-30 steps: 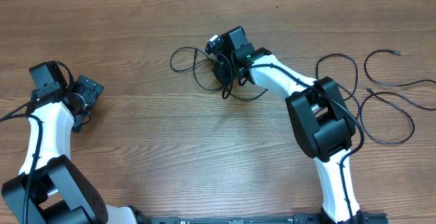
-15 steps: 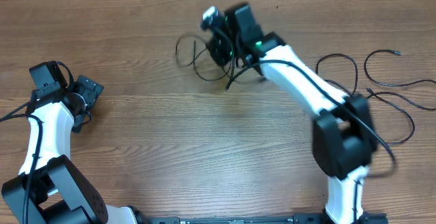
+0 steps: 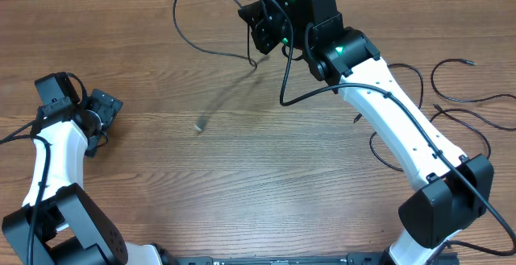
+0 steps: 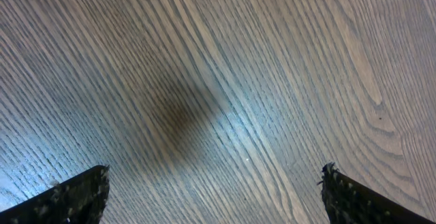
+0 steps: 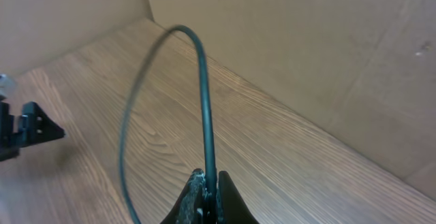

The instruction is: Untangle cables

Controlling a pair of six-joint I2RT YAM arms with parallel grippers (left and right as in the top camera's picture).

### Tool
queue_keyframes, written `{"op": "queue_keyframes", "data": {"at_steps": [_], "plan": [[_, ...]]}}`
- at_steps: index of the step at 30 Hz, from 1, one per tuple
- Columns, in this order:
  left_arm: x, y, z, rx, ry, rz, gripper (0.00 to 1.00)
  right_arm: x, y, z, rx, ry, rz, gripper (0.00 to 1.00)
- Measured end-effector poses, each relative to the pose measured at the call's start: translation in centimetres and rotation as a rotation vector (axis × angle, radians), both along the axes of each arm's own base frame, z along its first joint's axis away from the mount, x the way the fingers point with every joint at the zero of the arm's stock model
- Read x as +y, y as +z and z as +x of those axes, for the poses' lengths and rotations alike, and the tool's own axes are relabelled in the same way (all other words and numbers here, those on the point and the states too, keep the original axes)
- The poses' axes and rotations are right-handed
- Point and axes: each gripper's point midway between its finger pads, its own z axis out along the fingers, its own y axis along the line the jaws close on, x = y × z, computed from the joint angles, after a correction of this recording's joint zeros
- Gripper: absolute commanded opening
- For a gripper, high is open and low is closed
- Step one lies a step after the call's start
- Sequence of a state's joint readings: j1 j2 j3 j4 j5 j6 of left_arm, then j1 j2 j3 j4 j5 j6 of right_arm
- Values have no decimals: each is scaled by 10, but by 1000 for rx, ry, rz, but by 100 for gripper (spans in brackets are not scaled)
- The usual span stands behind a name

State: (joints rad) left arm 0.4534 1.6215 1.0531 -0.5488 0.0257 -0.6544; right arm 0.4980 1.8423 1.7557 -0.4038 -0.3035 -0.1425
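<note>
My right gripper needs to shift to the right in the overhead view and lower over bare wood beside the loose loops to release its cable, as others lie there.
My right gripper [image 3: 260, 22] is raised over the far middle of the table, shut on a thin black cable [image 3: 184, 25]. In the right wrist view the cable [image 5: 203, 94] rises from between the pinched fingertips and arcs over to the left. In the overhead view it loops wide to the left, and another strand [image 3: 284, 80] hangs down under the arm. More loose cables [image 3: 466, 97] lie in separate loops at the table's right. My left gripper [image 3: 103, 110] rests low at the left, apart from all cables. Its fingers [image 4: 76, 195] stand wide open over bare wood.
A cardboard wall [image 5: 320, 40] runs along the far edge of the wooden table [image 3: 161, 168], close behind the raised gripper. The right arm's white links [image 3: 403, 128] stretch across the right half, above one cable loop [image 3: 379, 148].
My right arm has lifted and swung toward the far edge with the cable in its grip. The tight bundle has drawn out into a wide loop. The left arm has not moved.
</note>
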Motion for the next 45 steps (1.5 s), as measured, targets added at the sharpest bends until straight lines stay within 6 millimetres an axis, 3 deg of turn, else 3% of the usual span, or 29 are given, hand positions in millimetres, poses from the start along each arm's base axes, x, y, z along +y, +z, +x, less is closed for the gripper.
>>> {"op": "queue_keyframes", "data": {"at_steps": [4,9,12,15,18,23,25,31,36,39,45], "plan": [[0,0,0,0,0,0,100,4,7,1,44,-19,82,4],[0,0,0,0,0,0,99,16,48,-7,108,91,334,4],[0,0,1,-2,0,0,99,9,67,-8,234,124,498,4],[0,0,1,-3,0,1,100,-9,69,-3,394,88,601,4],[0,0,1,-3,0,1,99,-37,54,13,466,-24,607,4],[0,0,1,-3,0,1,99,-94,0,31,725,-335,622,4],[0,0,1,-3,0,1,99,-108,-3,34,773,-368,654,4],[0,0,1,-3,0,1,99,-125,-1,35,829,-367,702,4],[0,0,1,-3,0,1,100,-158,-18,37,901,-486,716,4],[0,0,1,-3,0,1,99,-191,-31,40,931,-599,727,4],[0,0,1,-3,0,1,99,-282,-75,38,932,-1012,671,4]]}}
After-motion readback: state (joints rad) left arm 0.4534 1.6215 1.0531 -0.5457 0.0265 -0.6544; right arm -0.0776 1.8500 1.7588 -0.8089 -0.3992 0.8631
